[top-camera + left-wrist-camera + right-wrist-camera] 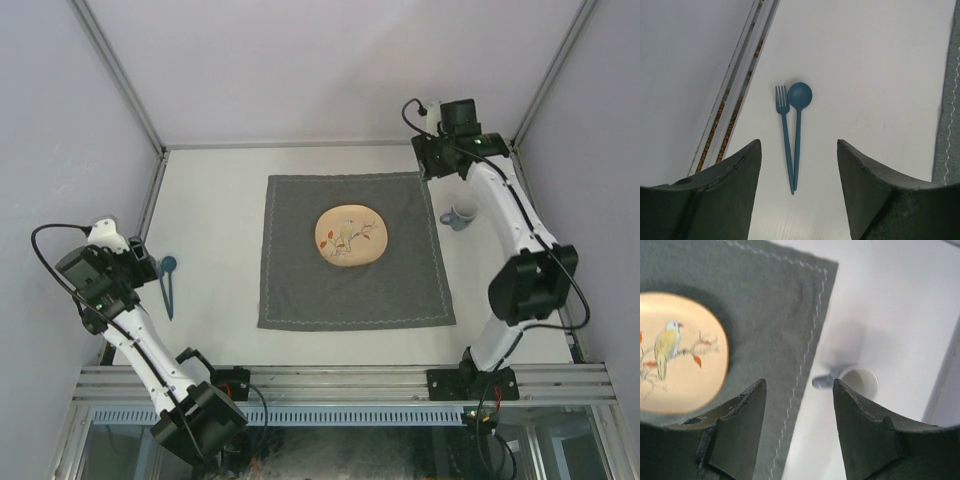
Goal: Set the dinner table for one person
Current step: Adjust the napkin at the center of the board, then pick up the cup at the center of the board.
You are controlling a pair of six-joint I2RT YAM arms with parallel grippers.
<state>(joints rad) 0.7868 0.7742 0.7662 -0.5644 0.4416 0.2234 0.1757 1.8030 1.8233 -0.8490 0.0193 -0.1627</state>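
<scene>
My right gripper shifts toward the right in the top view next and down onto the mug's rim (474, 209) (876, 385) opposite the handle, since that side of the mug faces open table.
The off-white dinner table (215, 190) carries a square dark grey cloth (300, 280) with a peach plate (349, 236) painted with a bird at its middle. A small mug (460, 214) stands upright just off the cloth's right edge. A blue fork (785, 135) and blue spoon (800, 95) lie side by side near the table's left edge. My left gripper (799, 142) hovers open above their handle ends, touching neither. High over the back right, my right gripper (799, 382) is open and holds nothing; below it lie the mug (860, 382) and the cloth's stitched edge (807, 350).
A metal rail (152, 195) borders the table on the left, close beside the cutlery (167, 290). Another rail (560, 300) runs down the right side behind the right arm. Pale enclosure walls rise on the left, back and right.
</scene>
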